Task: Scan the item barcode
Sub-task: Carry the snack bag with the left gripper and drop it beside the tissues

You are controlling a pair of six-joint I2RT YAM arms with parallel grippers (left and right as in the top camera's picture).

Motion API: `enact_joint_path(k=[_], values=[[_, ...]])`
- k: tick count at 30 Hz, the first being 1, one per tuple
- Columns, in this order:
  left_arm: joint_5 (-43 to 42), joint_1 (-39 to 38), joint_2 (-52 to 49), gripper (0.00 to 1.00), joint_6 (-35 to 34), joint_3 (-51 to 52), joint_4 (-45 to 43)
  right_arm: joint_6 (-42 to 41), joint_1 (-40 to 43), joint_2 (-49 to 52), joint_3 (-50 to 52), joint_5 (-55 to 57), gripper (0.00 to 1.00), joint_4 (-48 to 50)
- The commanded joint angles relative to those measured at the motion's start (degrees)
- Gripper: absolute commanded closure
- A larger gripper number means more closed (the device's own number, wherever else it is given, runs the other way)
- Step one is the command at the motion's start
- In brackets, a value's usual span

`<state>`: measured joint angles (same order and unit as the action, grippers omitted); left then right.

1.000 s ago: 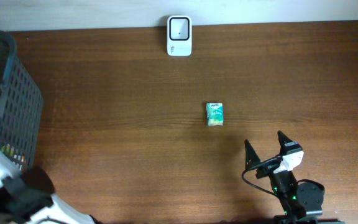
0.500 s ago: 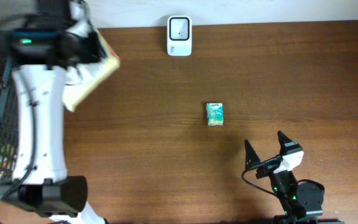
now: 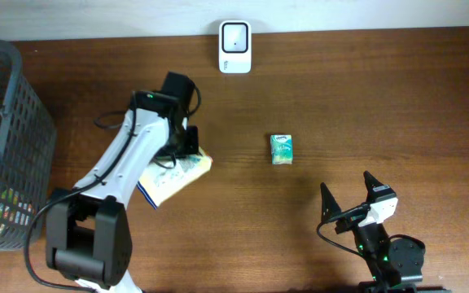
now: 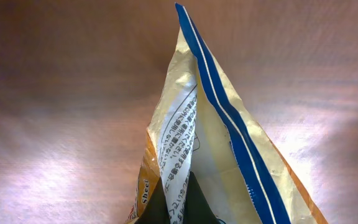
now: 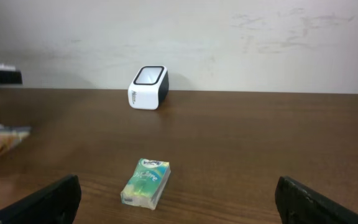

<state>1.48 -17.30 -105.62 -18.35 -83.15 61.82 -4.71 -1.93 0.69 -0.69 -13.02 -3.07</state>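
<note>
My left gripper should next lower the snack bag (image 3: 172, 174) toward the green tissue pack and release it short of that pack, as clear tabletop is below the gripper.
My left gripper (image 3: 184, 145) is shut on the edge of a yellow, white and blue snack bag (image 3: 172, 174), which hangs over the table left of centre. In the left wrist view the bag (image 4: 222, 143) fills the middle, and its printed white flap is pinched between my dark fingers (image 4: 197, 208). The white barcode scanner (image 3: 235, 47) stands at the far edge of the table, apart from the bag; it also shows as the scanner (image 5: 148, 88) in the right wrist view. My right gripper (image 3: 348, 194) stands open at the near right, holding nothing.
A small green tissue pack (image 3: 281, 150) lies mid-table, ahead of the right gripper (image 5: 179, 202). A dark mesh basket (image 3: 10, 130) with items inside stands at the left edge. The wall runs just behind the scanner.
My left arm has swung from the basket at the left toward the middle of the table, carrying the snack bag down and to the right. The right arm has not moved.
</note>
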Motion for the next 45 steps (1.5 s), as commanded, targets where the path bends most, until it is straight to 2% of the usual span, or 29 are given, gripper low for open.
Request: enact_joint_path(k=[1, 8, 13, 16, 19, 20, 21, 23, 25, 27, 33, 36, 40, 45], values=[[-1.7, -3.4, 0.3, 1.00, -2.0, 3.1, -1.4, -0.2, -0.3, -0.3, 0.4, -0.3, 0.01, -0.2], [-2.3, -5.0, 0.3, 1.00, -2.0, 6.6, -4.5, -0.2, -0.3, -0.3, 0.4, -0.3, 0.01, -0.2], [-7.7, -6.1, 0.3, 1.00, -2.0, 7.3, -14.8, -0.2, -0.3, -0.3, 0.4, -0.3, 0.01, -0.2], [-8.2, -7.6, 0.3, 1.00, -2.0, 7.3, -20.6, -0.2, -0.3, -0.3, 0.4, -0.3, 0.01, -0.2], [-8.2, -9.1, 0.3, 0.98, -2.0, 7.3, -22.8, -0.2, -0.3, -0.3, 0.4, -0.3, 0.01, -0.2], [-8.1, -9.4, 0.3, 0.87, -2.0, 7.3, -22.8, -0.2, -0.3, -0.3, 0.4, -0.3, 0.01, -0.2], [-8.1, -9.7, 0.3, 0.67, -2.0, 7.3, -22.8, -0.2, -0.3, -0.3, 0.4, -0.3, 0.01, -0.2], [-8.1, -10.1, 0.3, 0.38, -2.0, 7.3, -22.8, -0.2, -0.3, -0.3, 0.4, -0.3, 0.01, -0.2], [-8.1, -10.1, 0.3, 0.19, -2.0, 7.3, -23.3, -0.2, -0.3, -0.3, 0.4, -0.3, 0.01, -0.2], [-8.1, -10.1, 0.3, 0.09, -2.0, 7.3, -23.7, -0.2, -0.3, -0.3, 0.4, -0.3, 0.01, -0.2], [-8.1, -8.4, 1.6, 0.00, 1.3, 2.1, -21.8, -0.2, -0.3, -0.3, 0.4, -0.3, 0.01, -0.2], [-7.7, -6.2, 3.9, 0.01, 3.3, -4.2, -17.0, -0.2, -0.3, -0.3, 0.4, -0.3, 0.01, -0.2], [-7.7, -0.3, 7.3, 0.01, 6.6, -15.2, -7.6, -0.2, -0.3, -0.3, 0.4, -0.3, 0.01, -0.2], [-7.6, 11.6, 11.2, 0.01, 12.2, -30.4, 3.9, -0.2, -0.3, -0.3, 0.4, -0.3, 0.01, -0.2]])
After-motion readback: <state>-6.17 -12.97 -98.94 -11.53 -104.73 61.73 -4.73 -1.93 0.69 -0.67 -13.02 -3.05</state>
